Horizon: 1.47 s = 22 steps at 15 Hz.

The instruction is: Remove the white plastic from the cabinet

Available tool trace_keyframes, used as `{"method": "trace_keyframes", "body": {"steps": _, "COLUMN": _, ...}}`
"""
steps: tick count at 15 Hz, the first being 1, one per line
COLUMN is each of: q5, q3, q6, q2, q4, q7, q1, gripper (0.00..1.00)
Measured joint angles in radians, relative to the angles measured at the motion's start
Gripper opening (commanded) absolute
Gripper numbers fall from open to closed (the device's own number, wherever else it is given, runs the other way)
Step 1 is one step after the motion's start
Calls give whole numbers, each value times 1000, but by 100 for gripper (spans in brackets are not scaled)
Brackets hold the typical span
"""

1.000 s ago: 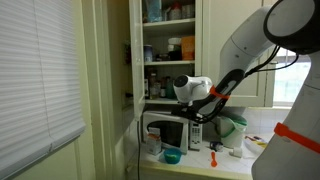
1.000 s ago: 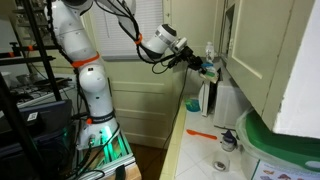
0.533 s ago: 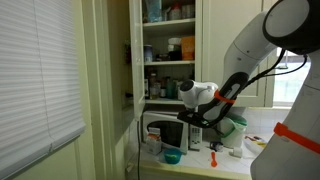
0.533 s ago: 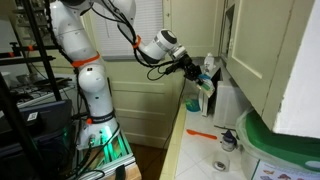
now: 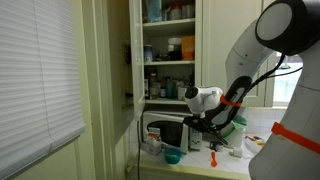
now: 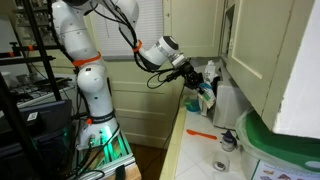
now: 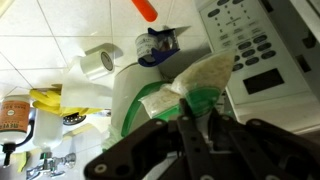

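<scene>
The bare tiles by the orange tool (image 7: 119, 32) lie below the plastic, so next I should move my gripper down toward them, away from the container, and release it.
My gripper (image 7: 197, 115) is shut on a clear plastic bag of pale food (image 7: 205, 75), which sticks out past the fingertips. It hangs over a white container with a green rim (image 7: 135, 95) on the counter, next to the white microwave's keypad (image 7: 250, 40). In both exterior views the gripper (image 5: 203, 117) (image 6: 197, 86) is low in front of the microwave (image 5: 166, 131), below the open cream cabinet (image 5: 170, 50) and its shelves of bottles and jars. The plastic shows pale at the fingertips (image 6: 209, 72).
On the tiled counter lie an orange tool (image 6: 200, 133), a blue bowl (image 5: 171, 156), a roll of tape (image 7: 97, 62), a yellow object (image 7: 45, 98) and a jar (image 7: 12, 113). The cabinet door (image 6: 255, 45) stands close on one side. A window blind (image 5: 40, 80) is opposite.
My gripper has moved down and away from the cabinet shelves, carrying the bag of pale food, and now hangs lower over the counter beside the microwave.
</scene>
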Motion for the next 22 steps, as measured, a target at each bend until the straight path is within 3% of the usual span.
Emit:
{"method": "trace_keyframes", "body": {"steps": 8, "q5": -26, "q3": -57, "q6": 12, "q2": 121, "q4": -3, "q7": 283, "q1": -20, "gripper": 4}}
{"method": "trace_keyframes", "body": {"steps": 12, "q5": -119, "q3": -76, "q6": 13, "q2": 177, "q4": 0, "q7": 413, "q1": -39, "gripper": 4}}
{"method": "trace_keyframes", "body": {"steps": 21, "q5": -224, "q3": -97, "q6": 13, "q2": 328, "q4": 50, "q7": 515, "q1": -67, "gripper": 4}}
{"method": "trace_keyframes", "body": {"steps": 22, "q5": -227, "q3": -98, "q6": 13, "q2": 341, "q4": 60, "q7": 515, "q1": -70, "gripper": 18}}
